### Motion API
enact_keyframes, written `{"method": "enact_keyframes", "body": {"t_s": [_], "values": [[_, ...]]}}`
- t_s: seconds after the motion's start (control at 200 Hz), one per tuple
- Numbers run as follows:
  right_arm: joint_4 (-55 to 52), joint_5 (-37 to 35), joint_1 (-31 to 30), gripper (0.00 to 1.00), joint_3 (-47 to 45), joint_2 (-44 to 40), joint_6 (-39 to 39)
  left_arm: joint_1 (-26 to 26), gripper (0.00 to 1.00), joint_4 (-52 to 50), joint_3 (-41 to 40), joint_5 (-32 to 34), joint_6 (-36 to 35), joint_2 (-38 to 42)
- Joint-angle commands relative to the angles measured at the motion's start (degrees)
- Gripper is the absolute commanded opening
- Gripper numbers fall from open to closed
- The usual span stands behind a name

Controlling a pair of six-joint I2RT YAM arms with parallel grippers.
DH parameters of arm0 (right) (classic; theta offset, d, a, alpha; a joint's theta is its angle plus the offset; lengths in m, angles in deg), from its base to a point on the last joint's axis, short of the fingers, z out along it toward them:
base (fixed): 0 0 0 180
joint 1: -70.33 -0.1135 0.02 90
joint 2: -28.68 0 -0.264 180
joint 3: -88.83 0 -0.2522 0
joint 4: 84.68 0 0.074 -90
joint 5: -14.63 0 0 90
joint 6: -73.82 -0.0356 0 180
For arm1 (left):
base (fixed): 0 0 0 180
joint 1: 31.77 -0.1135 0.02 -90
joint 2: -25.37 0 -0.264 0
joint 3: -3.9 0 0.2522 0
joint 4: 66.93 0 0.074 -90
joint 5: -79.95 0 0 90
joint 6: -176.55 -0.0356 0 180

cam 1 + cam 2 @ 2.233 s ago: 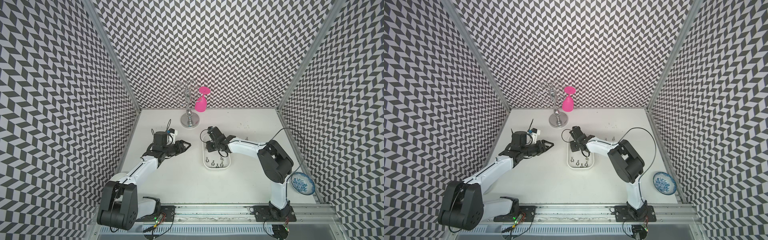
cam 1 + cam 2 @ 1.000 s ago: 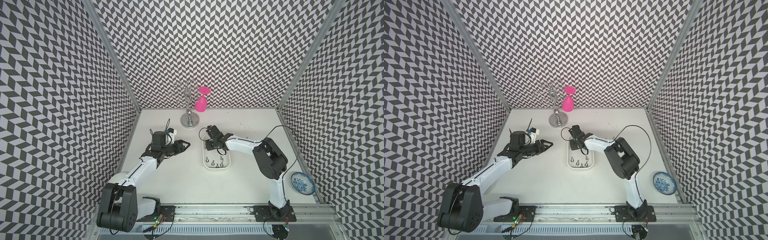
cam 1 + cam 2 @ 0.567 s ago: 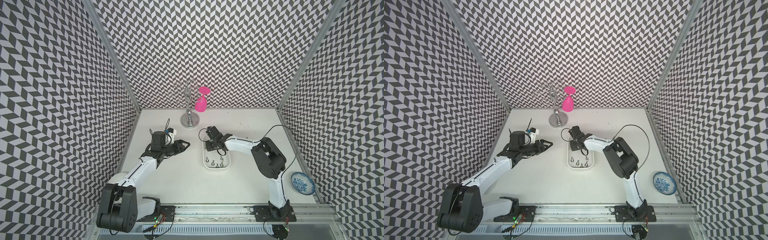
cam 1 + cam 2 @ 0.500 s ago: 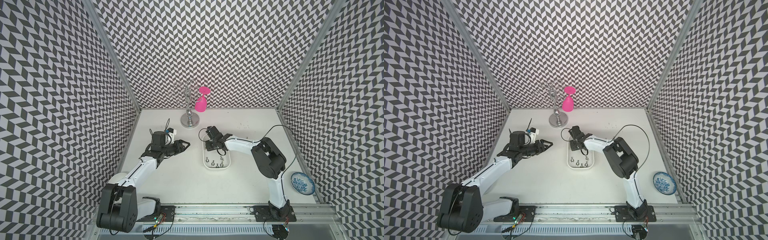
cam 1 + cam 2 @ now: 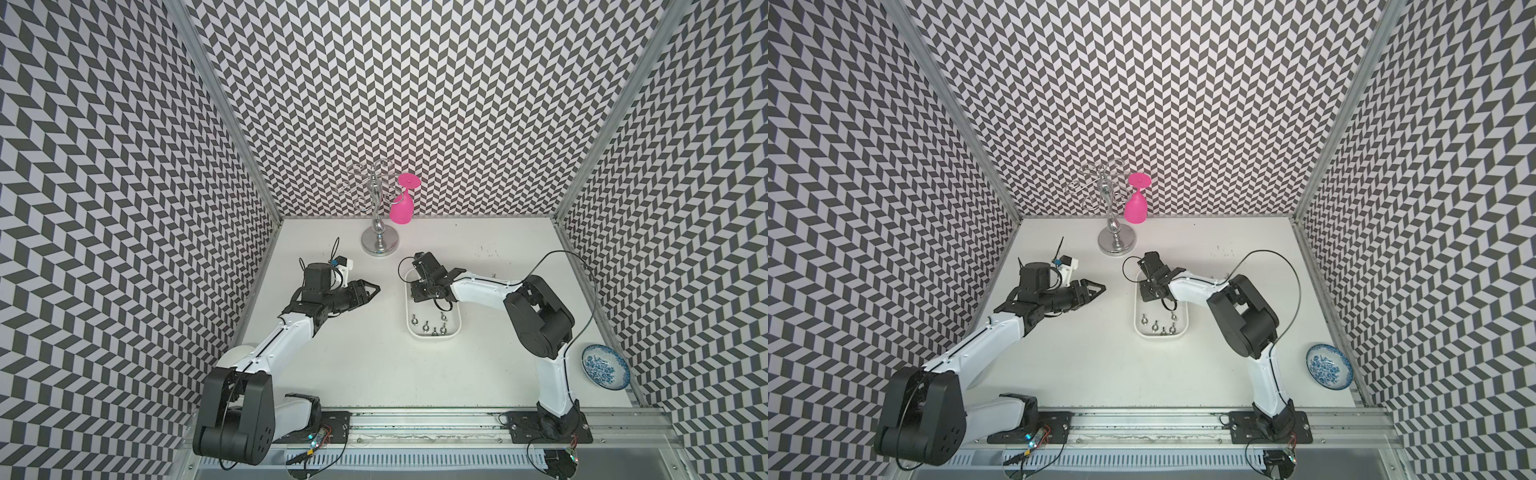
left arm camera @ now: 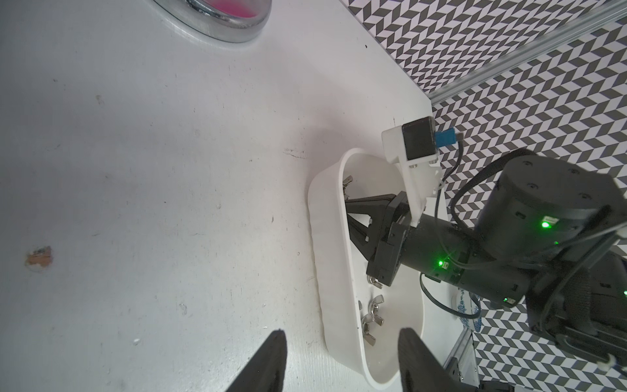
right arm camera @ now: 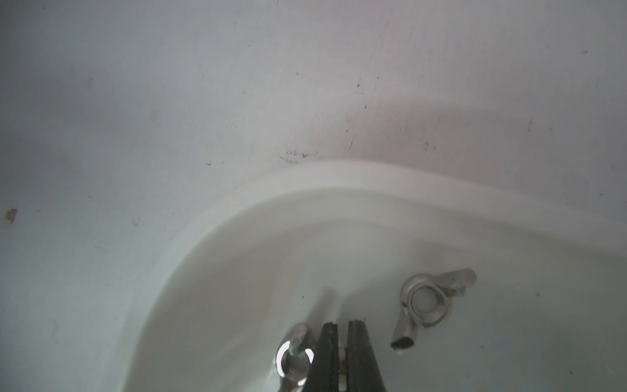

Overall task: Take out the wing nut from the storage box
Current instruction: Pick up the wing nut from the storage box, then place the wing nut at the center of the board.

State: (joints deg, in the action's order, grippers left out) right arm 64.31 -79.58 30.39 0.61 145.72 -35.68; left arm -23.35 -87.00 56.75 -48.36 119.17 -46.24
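Note:
The pinched wing goes up over the bowl-side rim next, then down and out of my right gripper, since the open tabletop lies across the box from the gripper.
The storage box [image 5: 408, 307] is a shallow white tray in the middle of the table, seen in both top views [image 5: 1136, 311]. My right gripper [image 5: 415, 297] reaches down into its far end. In the right wrist view the right gripper [image 7: 342, 331] has its fingers almost together, pinching a silver wing nut [image 7: 294, 356] between their tips, with another lying loose just beside one finger. A second wing nut [image 7: 425, 303] lies free close by. Several more wing nuts [image 5: 424, 328] sit at the box's near end. My left gripper [image 5: 376, 287] hovers left of the box, open and empty [image 6: 342, 336].
A chrome glass stand [image 5: 379, 243] with a pink glass [image 5: 401, 208] hanging on it is at the back, just behind the box. A blue-patterned bowl [image 5: 604, 366] sits at the front right by the wall. Patterned walls close in three sides.
The right gripper's jaws have closed onto the wing nut at the far end of the box. The right elbow has swung slightly. The left arm has stayed still.

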Motion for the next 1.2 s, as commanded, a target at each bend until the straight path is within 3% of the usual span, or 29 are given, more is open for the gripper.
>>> {"method": "enact_keyframes", "body": {"t_s": [0.0,0.195,0.295,0.366,0.581,0.711,0.846,1.197], "values": [[3.01,0.09,0.04,0.0,-2.38,-5.92,-1.18,-0.3,0.56,-0.08,-0.4,-0.61,-0.76,0.75],[3.27,0.56,0.1,0.0,-5.49,-12.46,-1.94,-0.12,0.56,1.2,-0.48,-0.76,0.05,0.63],[2.07,-2.87,0.41,0.0,-6.99,-16.47,-2.76,1.54,0.55,3.11,-0.18,-1.15,1.93,0.49],[0.67,-5.95,2.57,0.0,-8.04,-19.34,-2.86,5.16,0.54,4.53,1.14,-0.06,3.12,0.26],[3.51,-5.04,20.76,0.0,-16.87,-26.0,-5.34,22.09,0.54,7.87,12.27,5.04,4.71,-6.7],[6.84,-4.58,28.53,0.0,-20.96,-25.87,-8.02,31.06,0.54,7.85,20.95,6.38,4.24,-15.04],[8.54,-3.66,32.95,0.0,-22.06,-22.39,-8.39,36.42,0.54,7.33,27.35,5.95,4.16,-23.22],[10.42,-1.07,38.27,0.0,-20.86,-14.81,-9.32,38.71,0.54,10.61,28.51,4.51,6.4,-28.72]]}}
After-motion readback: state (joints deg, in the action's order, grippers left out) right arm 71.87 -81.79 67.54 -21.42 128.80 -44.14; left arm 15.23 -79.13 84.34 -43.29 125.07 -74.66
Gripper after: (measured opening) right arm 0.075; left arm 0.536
